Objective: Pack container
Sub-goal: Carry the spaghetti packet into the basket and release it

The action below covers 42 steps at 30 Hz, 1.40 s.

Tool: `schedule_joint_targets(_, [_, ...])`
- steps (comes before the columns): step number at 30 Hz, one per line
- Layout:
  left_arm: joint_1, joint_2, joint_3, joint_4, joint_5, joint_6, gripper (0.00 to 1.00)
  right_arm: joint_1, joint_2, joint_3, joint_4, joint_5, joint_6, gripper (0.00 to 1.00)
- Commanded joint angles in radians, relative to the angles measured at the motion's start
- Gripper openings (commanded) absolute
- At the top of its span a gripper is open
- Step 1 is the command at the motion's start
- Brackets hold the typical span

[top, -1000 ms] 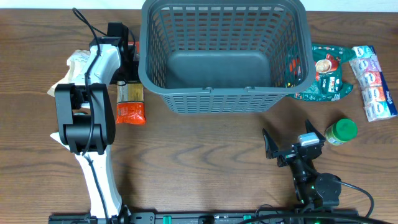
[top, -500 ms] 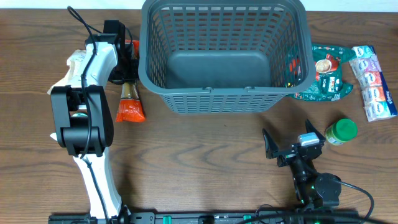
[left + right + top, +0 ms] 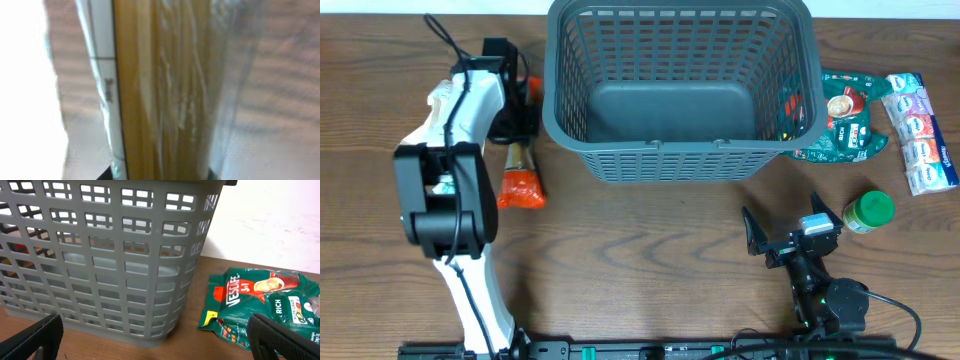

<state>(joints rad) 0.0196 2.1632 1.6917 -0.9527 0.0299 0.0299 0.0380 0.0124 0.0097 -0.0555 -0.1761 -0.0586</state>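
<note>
I will next lift the packet (image 3: 160, 90) with my left gripper and turn it over the container's rim. I will bring it down inside along the container's long near side, where the empty bottom has room, and let it go.
The container (image 3: 670, 150), a large dark grey lattice basket, stands at the back middle of the table; its wall (image 3: 100, 260) fills the right wrist view. My left gripper (image 3: 517, 135) is shut on a long clear packet of spaghetti (image 3: 520, 172) with an orange end, just left of the basket. The yellow strands of that packet (image 3: 160, 90) fill the left wrist view. My right gripper (image 3: 786, 236) stands open near the front right, with nothing between its fingers (image 3: 35, 337).
A green Nescafe bag (image 3: 847, 115) lies right of the basket, also seen as the bag (image 3: 260, 305) in the right wrist view. Further right are a pack of tissues (image 3: 921, 130) and a green-lidded jar (image 3: 868, 210). A white bag (image 3: 442, 100) lies under the left arm.
My left gripper has shut on the spaghetti packet. The packet has turned onto its edge and shifted a little left and toward the front. The right arm has not moved.
</note>
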Motion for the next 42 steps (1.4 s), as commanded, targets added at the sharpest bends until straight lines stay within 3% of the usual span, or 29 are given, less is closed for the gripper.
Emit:
schedule_joint_targets(1, [0.04,-0.201,0.013,0.004,-0.08,0.002,0.06,0.008,-0.006,-0.004,-0.001,0.0,0.009,0.99])
schedule_joint_targets(10, [0.071,-0.577,0.091,0.069,-0.104,0.043,0.06,0.008,-0.006,-0.004,-0.001,0.0,0.009,0.99])
schedule_joint_targets(16, [0.032,-0.69,0.23,0.089,0.016,0.12,0.06,0.008,-0.006,-0.004,-0.001,0.0,0.009,0.99])
schedule_joint_targets(21, [-0.014,-0.691,0.329,0.127,0.193,0.131,0.06,0.008,-0.006,-0.004,-0.001,0.0,0.009,0.99])
schedule_joint_targets(35, [-0.247,-0.577,0.336,0.375,0.515,0.136,0.06,0.008,-0.006,-0.004,-0.001,0.0,0.009,0.99])
schedule_joint_targets(42, [-0.408,-0.503,0.336,0.332,0.564,0.346,0.06,0.008,-0.006,-0.004,-0.001,0.0,0.009,0.99])
